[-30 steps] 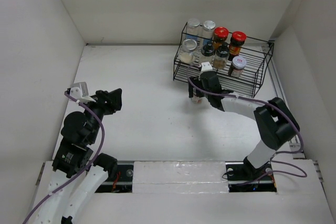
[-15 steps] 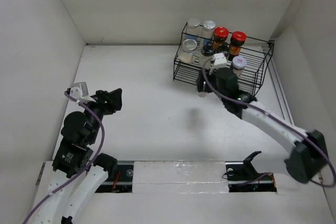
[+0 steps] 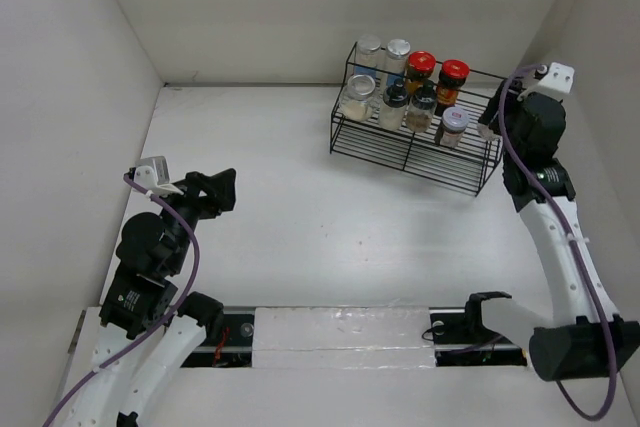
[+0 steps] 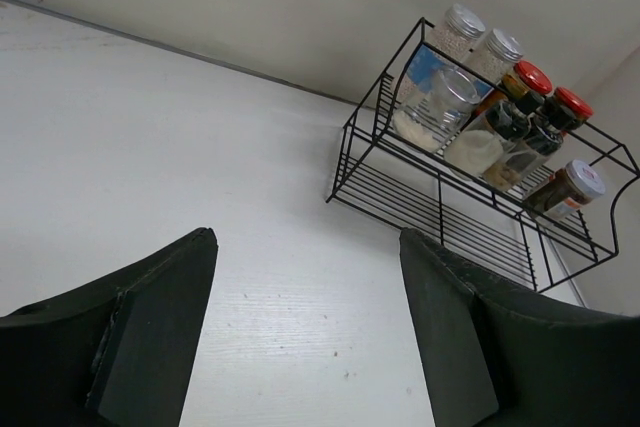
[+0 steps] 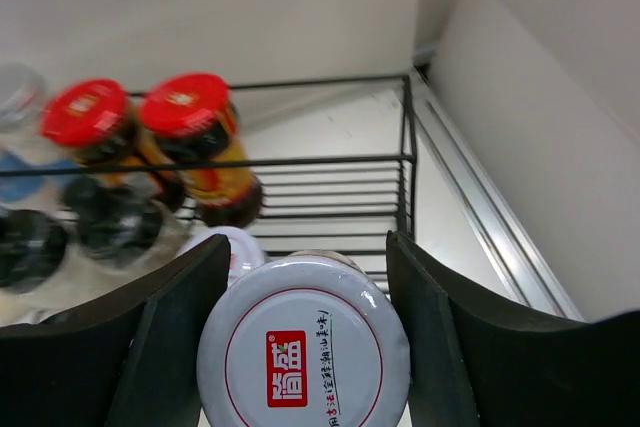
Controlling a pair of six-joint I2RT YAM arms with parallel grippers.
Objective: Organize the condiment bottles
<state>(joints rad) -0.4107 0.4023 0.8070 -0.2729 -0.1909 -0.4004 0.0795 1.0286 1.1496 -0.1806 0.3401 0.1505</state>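
Observation:
My right gripper holds the glass jar and will lower it next onto the front shelf (image 3: 474,148), which is still bare beside the pale-lidded jar.
My right gripper (image 5: 305,243) is shut on a glass jar with a white lid and red logo (image 5: 304,355). It holds the jar above the right end of the black wire rack (image 5: 408,147). In the top view my right gripper (image 3: 494,123) is beside the rack's right end (image 3: 420,155), and the held jar is mostly hidden there. The rack holds two red-lidded jars (image 3: 420,65) (image 3: 454,72), two silver-lidded jars (image 3: 368,48), a wide pale jar (image 3: 357,96), two black-lidded jars (image 3: 396,99) and a pale-lidded jar (image 3: 454,122). My left gripper (image 3: 216,193) is open and empty.
White walls enclose the table on the left, back and right; the right wall is close to my right arm. In the left wrist view the rack (image 4: 440,209) stands far ahead to the right, with bare white table (image 4: 200,147) before it.
My right arm has swung from the table in front of the rack's left part up and over to its right end, carrying the jar. My left arm has not moved.

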